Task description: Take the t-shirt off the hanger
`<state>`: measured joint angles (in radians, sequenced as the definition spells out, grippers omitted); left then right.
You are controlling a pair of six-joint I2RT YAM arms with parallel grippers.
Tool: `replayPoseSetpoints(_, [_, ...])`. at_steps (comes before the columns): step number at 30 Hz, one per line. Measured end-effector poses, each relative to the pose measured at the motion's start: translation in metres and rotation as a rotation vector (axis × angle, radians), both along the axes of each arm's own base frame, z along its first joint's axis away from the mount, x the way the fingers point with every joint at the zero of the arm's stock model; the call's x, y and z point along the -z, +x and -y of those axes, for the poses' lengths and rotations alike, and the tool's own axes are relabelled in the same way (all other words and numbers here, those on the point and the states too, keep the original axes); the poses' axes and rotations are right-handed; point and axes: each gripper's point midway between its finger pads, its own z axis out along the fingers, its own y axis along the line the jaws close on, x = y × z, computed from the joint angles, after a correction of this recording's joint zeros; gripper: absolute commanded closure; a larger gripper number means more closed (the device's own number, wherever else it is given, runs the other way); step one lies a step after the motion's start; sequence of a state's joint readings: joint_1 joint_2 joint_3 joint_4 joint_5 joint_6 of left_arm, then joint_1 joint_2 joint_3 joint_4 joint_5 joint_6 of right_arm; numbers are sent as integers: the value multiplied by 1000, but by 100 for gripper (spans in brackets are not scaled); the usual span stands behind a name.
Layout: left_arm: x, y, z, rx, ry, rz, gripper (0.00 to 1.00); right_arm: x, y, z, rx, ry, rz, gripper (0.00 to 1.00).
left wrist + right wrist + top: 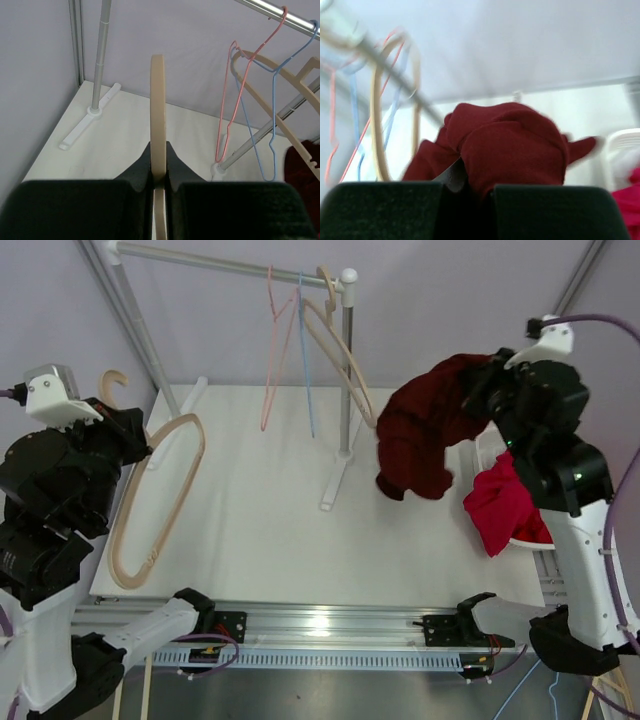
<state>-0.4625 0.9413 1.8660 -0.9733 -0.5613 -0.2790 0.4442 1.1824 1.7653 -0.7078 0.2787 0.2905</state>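
Observation:
My right gripper will swing the t-shirt [420,435] over the white basket next, then tip downward and lower toward the bright red garment.
A dark red t-shirt [420,435] hangs bunched in the air at the right, off any hanger. My right gripper [487,390] is shut on it; the cloth [510,145] covers the fingers in the right wrist view. A bare beige wooden hanger [160,495] is held at the left above the table. My left gripper [135,435] is shut on its rim [158,130], which stands edge-on between the fingers.
A clothes rail [230,262] stands at the back with pink [275,350], blue [303,350] and beige [340,350] hangers; its post [347,370] is mid-table. A white basket [490,455] at the right edge holds a bright red garment [505,505].

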Motion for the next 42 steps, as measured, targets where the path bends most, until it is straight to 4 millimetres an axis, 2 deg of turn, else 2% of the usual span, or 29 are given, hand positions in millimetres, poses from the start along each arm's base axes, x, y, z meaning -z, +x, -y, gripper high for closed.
replayPoseSetpoints(3, [-2,6,3,-1,-2,6,99,-30,6,55,164,4,42,100])
replayPoseSetpoints(5, [-2,14,4,-9,11,16,99,-33,11,86,257,-2,35,100])
replayPoseSetpoints(7, [-3,23,1,-33,28,14,99,-24,18,116,338,-5,0,100])
replayPoseSetpoints(11, [-11,52,-3,-80,29,12,99,10,28,179,478,26,-101,100])
replayPoseSetpoints(13, [-14,65,-2,-82,22,20,99,36,31,206,521,64,-159,100])
replayPoseSetpoints(17, [-12,84,6,-64,22,1,99,94,28,243,586,142,-287,100])
replayPoseSetpoints(19, [-19,88,7,-61,16,8,99,111,25,255,619,168,-327,100])
replayPoseSetpoints(21, [-33,91,6,-65,6,37,99,120,22,263,646,183,-344,100])
replayPoseSetpoints(24, [-55,92,0,-78,-9,92,99,129,23,268,664,200,-334,100])
replayPoseSetpoints(26, [-66,93,-4,-84,-16,124,99,146,23,269,680,214,-329,100])
replayPoseSetpoints(30, [-72,101,-4,-70,-17,143,99,215,24,276,732,254,-435,100])
replayPoseSetpoints(34, [-68,115,4,-31,-3,130,99,305,38,293,806,286,-645,100])
replayPoseSetpoints(37, [-65,124,6,-17,10,118,99,358,44,298,859,312,-765,100])
replayPoseSetpoints(39, [-63,130,5,-19,12,114,99,371,49,298,875,317,-777,100])
replayPoseSetpoints(42, [-61,134,-2,-40,14,107,99,370,52,298,895,301,-757,100])
